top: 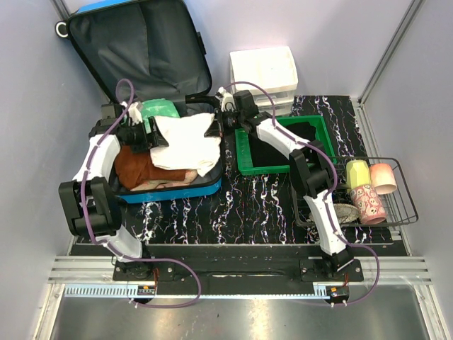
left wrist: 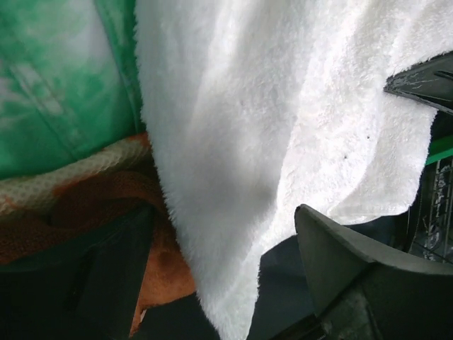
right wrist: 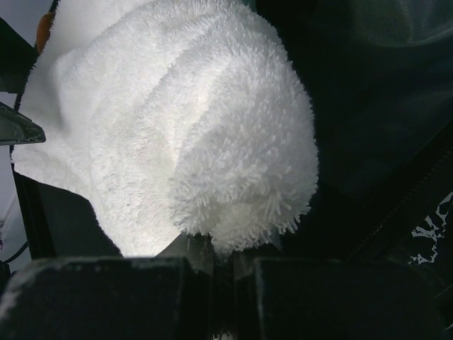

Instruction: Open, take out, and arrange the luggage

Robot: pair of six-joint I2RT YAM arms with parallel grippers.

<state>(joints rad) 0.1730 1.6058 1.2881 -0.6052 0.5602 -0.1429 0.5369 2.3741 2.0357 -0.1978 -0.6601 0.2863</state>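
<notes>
Next, my right gripper will lower the towel (top: pixel 187 145) across the open green tray beside the luggage (top: pixel 177 193), then return toward the tray's edge by the luggage.
The blue luggage (top: pixel 177 193) lies open at the left, its grey-lined lid (top: pixel 141 49) leaning on the back wall. Inside are a brown garment (top: pixel 138 166), a green garment (top: pixel 159 110) and a white towel (top: pixel 187 145) lifted across the base. My right gripper (top: pixel 214 127) is shut on the towel's right corner, which bunches at its tips (right wrist: pixel 219 248). My left gripper (top: pixel 154 134) is at the towel's left edge. In the left wrist view it (left wrist: pixel 223 234) is open wide, the towel (left wrist: pixel 269 142) hanging between its fingers (left wrist: pixel 347 262) over the brown garment (left wrist: pixel 106 205).
A green tray (top: pixel 283 170) holding something black stands right of the luggage. A white drawer organiser (top: pixel 263 71) is behind it. A wire basket (top: pixel 400 212) with cups and a bowl sits at the far right. Walls close in left, back and right.
</notes>
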